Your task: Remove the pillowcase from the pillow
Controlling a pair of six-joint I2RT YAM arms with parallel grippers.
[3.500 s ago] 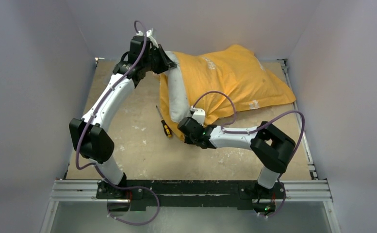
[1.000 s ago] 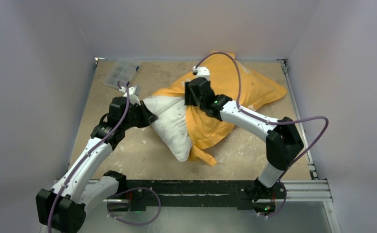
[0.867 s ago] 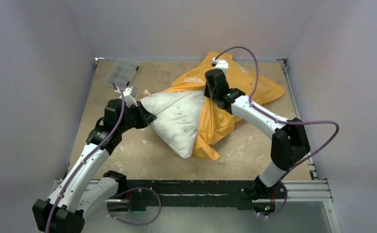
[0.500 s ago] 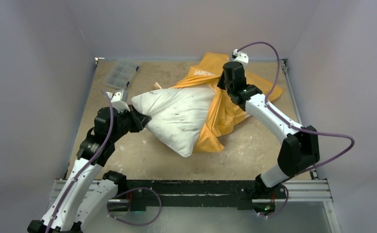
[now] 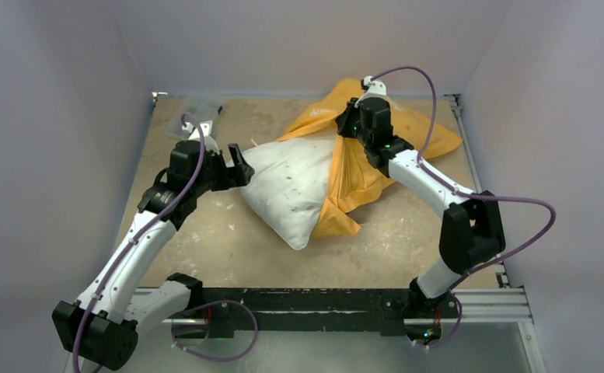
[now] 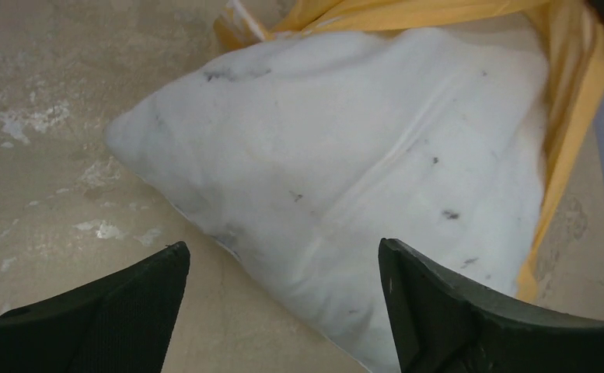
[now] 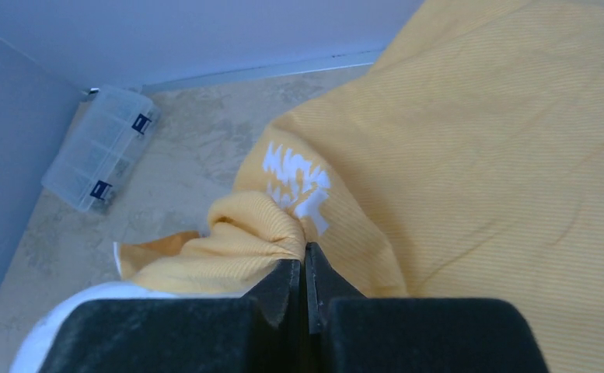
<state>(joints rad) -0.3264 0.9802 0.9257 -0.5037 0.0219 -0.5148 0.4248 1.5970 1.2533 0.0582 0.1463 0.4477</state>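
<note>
My left gripper moves back and to the right in the top view next, then down onto the pillow's near corner, which lies bare beside the pillowcase (image 5: 407, 132).
The white pillow (image 5: 291, 186) lies mid-table with its left half bare and its right half still inside the orange-yellow pillowcase (image 5: 407, 132). My left gripper (image 5: 240, 163) hovers open at the pillow's left corner, its jaws wide apart with nothing between them. The left wrist view shows the speckled pillow (image 6: 345, 155) just beyond the gripper (image 6: 283, 247) and the pillowcase (image 6: 570, 93) bunched along the pillow's right side. My right gripper (image 5: 343, 128) is shut on a bunched fold of the pillowcase (image 7: 469, 155) near its white lettering, seen up close in the right wrist view (image 7: 305, 256).
A clear plastic compartment box (image 5: 193, 109) sits at the table's far left corner and also shows as the box (image 7: 100, 159) in the right wrist view. Grey walls close in the table on three sides. The metal rail (image 5: 306, 299) with the arm bases runs along the near edge.
My left gripper has let go of the pillow's corner and opened. My right gripper closed on the pillowcase and pulled it toward the far right, baring more of the pillow.
</note>
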